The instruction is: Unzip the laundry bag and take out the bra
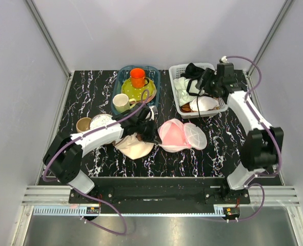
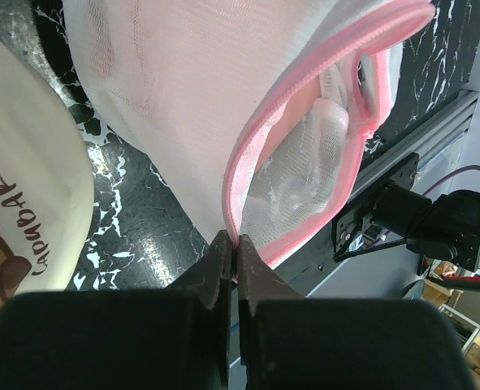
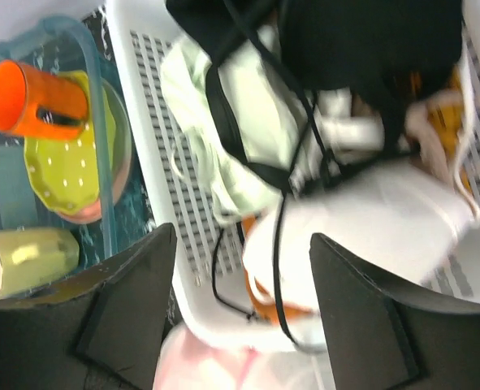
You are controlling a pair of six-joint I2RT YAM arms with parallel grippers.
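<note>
I need to bring my right gripper back and down onto the black strap's low end (image 1: 199, 114) (image 3: 301, 347), because it hangs over the basket's near rim, below and behind my gripper.
The laundry bag (image 1: 195, 137) lies mid-table, its white mesh halves parted along the pink rim. Light-pink fabric, the bra (image 1: 170, 134), shows in its left half. My left gripper (image 1: 155, 136) is at the bag's left edge. In the left wrist view the gripper (image 2: 235, 244) is shut on the pink rim (image 2: 256, 138), and pink shows through the mesh (image 2: 304, 171). My right gripper (image 1: 205, 82) hovers over the white basket. It is open and empty (image 3: 244, 309). The bag shows as a pink blur at the bottom of the right wrist view (image 3: 199, 366).
A white basket (image 1: 178, 105) of clothes stands at the back right. A blue tray (image 1: 119, 77) holds an orange cup (image 1: 137, 77), a yellow-green plate and a cream mug. A beige cloth with a capybara print (image 1: 133, 147) lies by my left gripper. A brown cup (image 1: 83, 124) and a silver round item (image 1: 100, 121) sit to the left.
</note>
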